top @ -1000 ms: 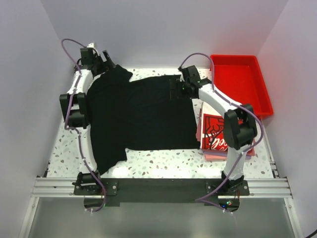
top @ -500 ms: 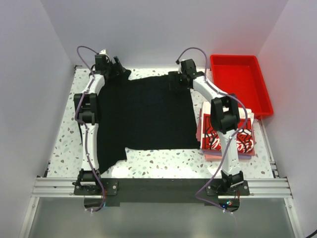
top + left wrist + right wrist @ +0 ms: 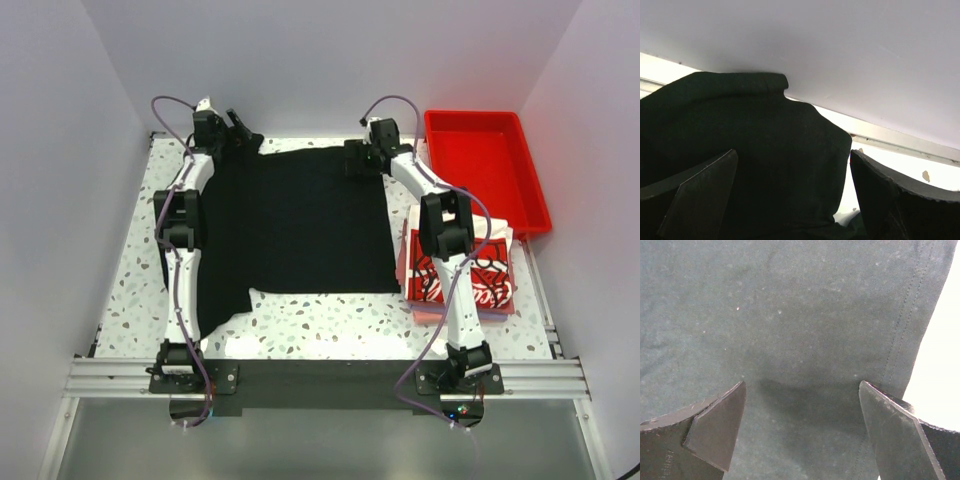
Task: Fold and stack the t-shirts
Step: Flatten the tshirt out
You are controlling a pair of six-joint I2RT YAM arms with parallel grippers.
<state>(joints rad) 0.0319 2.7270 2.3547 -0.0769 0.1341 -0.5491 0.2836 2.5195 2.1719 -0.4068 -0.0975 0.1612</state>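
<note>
My left gripper draws its open fingers back over the t-shirt's cloth next and closes there, since the near sleeve's hem [image 3: 224, 321] juts past the t-shirt's body back from it.
A plain black t-shirt [image 3: 300, 225] lies spread flat over the middle of the table. My left gripper [image 3: 243, 129] is at its far left corner, open. In the left wrist view a bunched fold of the black cloth [image 3: 765, 150] rises between the wide-apart jaws of the left gripper [image 3: 792, 192]. My right gripper [image 3: 352, 160] hovers open over the shirt's far right corner. The right wrist view shows flat black cloth [image 3: 790, 315] and its stitched hem under the right gripper [image 3: 802, 427]. To the right lies a folded white t-shirt with red-and-black print [image 3: 490, 278] on pinkish t-shirts [image 3: 440, 314].
A red plastic tray [image 3: 536, 195] stands at the far right corner, just beyond the folded stack. White walls close in the table at the back and both sides. Speckled tabletop [image 3: 330, 325] shows along the near edge and the left side.
The right arm has stretched toward the far edge, the left gripper shifting right to the shirt's corner. The black shirt's far edge now lies straighter and flatter.
</note>
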